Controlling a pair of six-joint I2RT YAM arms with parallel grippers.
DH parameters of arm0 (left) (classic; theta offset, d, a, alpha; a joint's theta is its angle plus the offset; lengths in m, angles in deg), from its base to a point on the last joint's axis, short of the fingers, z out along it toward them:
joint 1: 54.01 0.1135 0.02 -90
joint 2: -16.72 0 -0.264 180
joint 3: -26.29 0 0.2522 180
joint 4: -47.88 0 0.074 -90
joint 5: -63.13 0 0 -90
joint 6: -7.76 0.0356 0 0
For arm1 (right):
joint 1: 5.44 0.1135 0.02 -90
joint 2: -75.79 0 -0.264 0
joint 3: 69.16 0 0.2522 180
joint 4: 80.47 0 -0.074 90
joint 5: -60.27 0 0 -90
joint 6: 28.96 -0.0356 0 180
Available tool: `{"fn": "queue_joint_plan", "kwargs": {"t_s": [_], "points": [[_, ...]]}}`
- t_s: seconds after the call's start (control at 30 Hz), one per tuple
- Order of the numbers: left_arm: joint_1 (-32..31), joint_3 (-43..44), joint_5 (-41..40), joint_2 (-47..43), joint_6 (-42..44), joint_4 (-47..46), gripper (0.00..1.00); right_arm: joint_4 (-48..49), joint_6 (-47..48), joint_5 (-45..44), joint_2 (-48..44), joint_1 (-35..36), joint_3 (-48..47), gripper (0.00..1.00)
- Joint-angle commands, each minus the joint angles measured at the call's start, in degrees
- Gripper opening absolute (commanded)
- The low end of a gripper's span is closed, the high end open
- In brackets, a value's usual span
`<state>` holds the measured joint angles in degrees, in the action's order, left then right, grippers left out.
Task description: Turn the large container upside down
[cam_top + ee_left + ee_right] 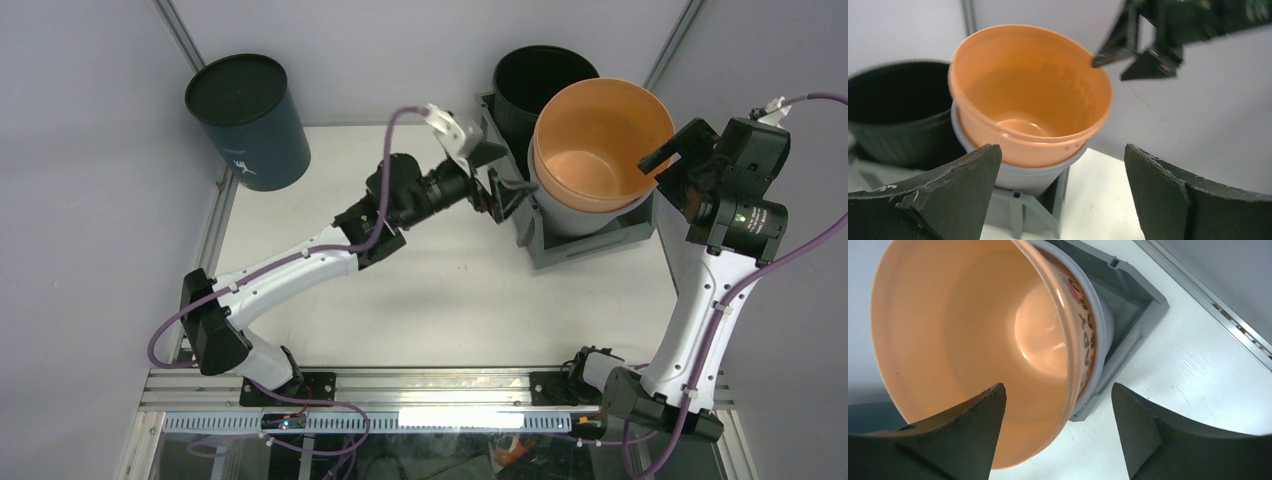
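Observation:
The orange bucket's rim by my left gripper is above the pale grey bucket, so my right gripper will next swing across to the left in the top view to pinch that rim.
The large container is a grey rectangular bin standing upright at the back right of the table. It also shows in the left wrist view and in the right wrist view. It holds an orange bucket nested in a pale grey bucket, and a black bucket. My left gripper is open and empty beside the bin's left wall. My right gripper is open, with its jaws on either side of the orange bucket's right rim.
A dark blue round canister stands upright at the back left, on the white table. Metal frame rails run along the table's left and front edges. My right gripper also shows in the left wrist view.

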<state>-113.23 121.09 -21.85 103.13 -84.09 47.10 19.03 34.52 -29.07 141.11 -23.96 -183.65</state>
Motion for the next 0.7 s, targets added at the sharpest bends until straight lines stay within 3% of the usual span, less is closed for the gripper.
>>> {"fn": "queue_joint_plan", "kwargs": {"t_s": [0.0,0.13,0.23,0.43,0.67], "points": [[7.91,1.66,-2.33,-0.63,-27.67,4.99,0.99,-0.78,1.66,-2.91,0.17,0.69,-2.87,0.79],[13.23,-0.57,5.72,4.06,-43.67,4.65,0.99,2.42,6.97,2.82,-2.32,2.51,-5.03,0.77],[13.86,-1.22,8.91,6.88,-48.17,2.74,0.99,5.05,10.66,7.02,-3.58,5.02,-7.97,0.76],[13.85,2.82,17.10,14.65,-58.96,0.36,0.97,13.50,18.50,29.47,-4.80,11.19,-4.20,0.69],[13.19,3.39,20.38,21.00,-64.82,-4.51,0.85,10.88,28.16,24.52,-3.79,20.21,-0.73,0.66]]}}
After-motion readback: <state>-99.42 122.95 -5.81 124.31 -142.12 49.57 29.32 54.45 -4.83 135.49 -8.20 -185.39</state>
